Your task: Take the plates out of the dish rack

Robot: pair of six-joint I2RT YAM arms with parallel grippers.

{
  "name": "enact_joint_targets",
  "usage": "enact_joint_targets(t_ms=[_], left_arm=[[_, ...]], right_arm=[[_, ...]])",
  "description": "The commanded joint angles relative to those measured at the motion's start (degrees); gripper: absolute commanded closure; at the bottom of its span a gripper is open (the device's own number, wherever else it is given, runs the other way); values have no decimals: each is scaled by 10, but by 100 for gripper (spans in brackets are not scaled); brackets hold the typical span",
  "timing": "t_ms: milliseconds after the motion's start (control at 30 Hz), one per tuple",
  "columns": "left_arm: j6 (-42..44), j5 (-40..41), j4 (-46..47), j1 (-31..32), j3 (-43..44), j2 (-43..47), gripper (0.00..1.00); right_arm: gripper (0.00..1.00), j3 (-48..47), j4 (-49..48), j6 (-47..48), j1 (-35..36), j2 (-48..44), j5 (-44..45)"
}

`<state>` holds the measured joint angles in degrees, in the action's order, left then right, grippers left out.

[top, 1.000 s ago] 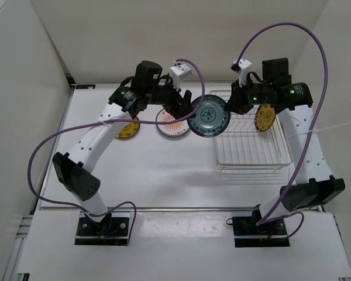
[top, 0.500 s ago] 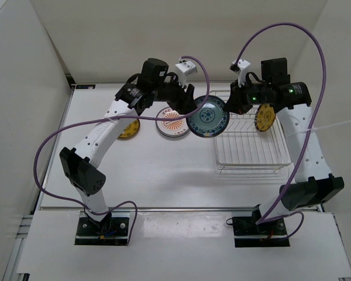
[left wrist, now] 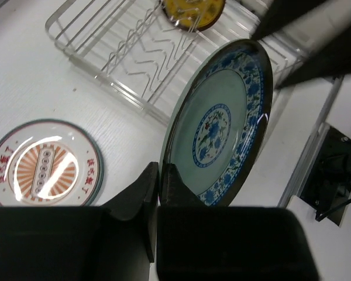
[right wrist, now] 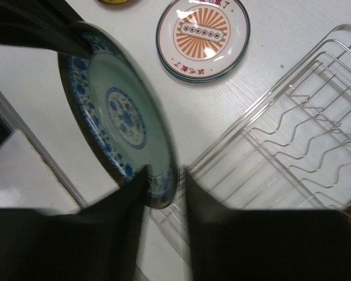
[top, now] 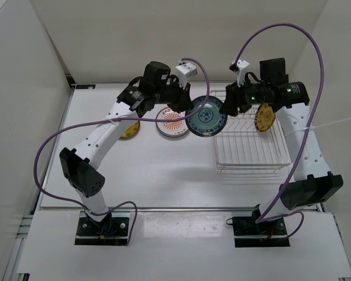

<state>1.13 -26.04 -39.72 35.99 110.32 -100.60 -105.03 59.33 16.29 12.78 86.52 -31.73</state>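
My left gripper moves to the left in the top view and down next and releases the teal-blue plate onto the flat yellow plate, with my right gripper open.
A teal-blue patterned plate (top: pixel 206 117) is held face up in the air just left of the dish rack (top: pixel 251 149). My left gripper (top: pixel 190 113) is shut on its left rim, which is pinched between the fingers (left wrist: pixel 164 181) in the left wrist view. My right gripper (right wrist: pixel 164 175) stands open, with the plate's opposite rim (right wrist: pixel 158 187) still between its spread fingers. A yellow plate (top: pixel 264 117) stands upright in the rack. On the table lie a sunburst plate (top: pixel 172 123) and another yellow plate (top: pixel 128 129).
The wire rack (left wrist: pixel 123 52) holds only the yellow plate (left wrist: pixel 193 12) at its far end. White walls close in the table on the left, back and right. Purple cables loop above both arms.
My left gripper has closed on the teal-blue plate's rim. My right gripper, shut on that plate before, has opened. The plate has barely moved.
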Motion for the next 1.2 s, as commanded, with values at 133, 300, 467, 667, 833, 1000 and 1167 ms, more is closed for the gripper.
enact_joint_targets(t_ms=[133,300,467,667,833,1000,1167], left_arm=[[-69,115,49,-88,-134,116,89],[-72,75,62,-244,-231,174,89],[-100,-67,108,-397,-335,184,89],[-147,-160,173,-483,-400,135,89],[-159,-176,227,-517,-413,104,89],[-181,-190,251,-530,-390,40,89],[-187,-190,272,-535,-378,-15,89]], right_arm=[[5,38,-69,-50,2,-3,129],[3,62,-94,-85,-38,-8,172],[3,81,-101,-85,-38,-14,172],[3,81,-101,-79,-27,-24,189],[3,103,-101,-58,-14,-36,178],[3,109,-101,-52,-3,-36,185],[3,120,-101,-52,-3,-36,190]])
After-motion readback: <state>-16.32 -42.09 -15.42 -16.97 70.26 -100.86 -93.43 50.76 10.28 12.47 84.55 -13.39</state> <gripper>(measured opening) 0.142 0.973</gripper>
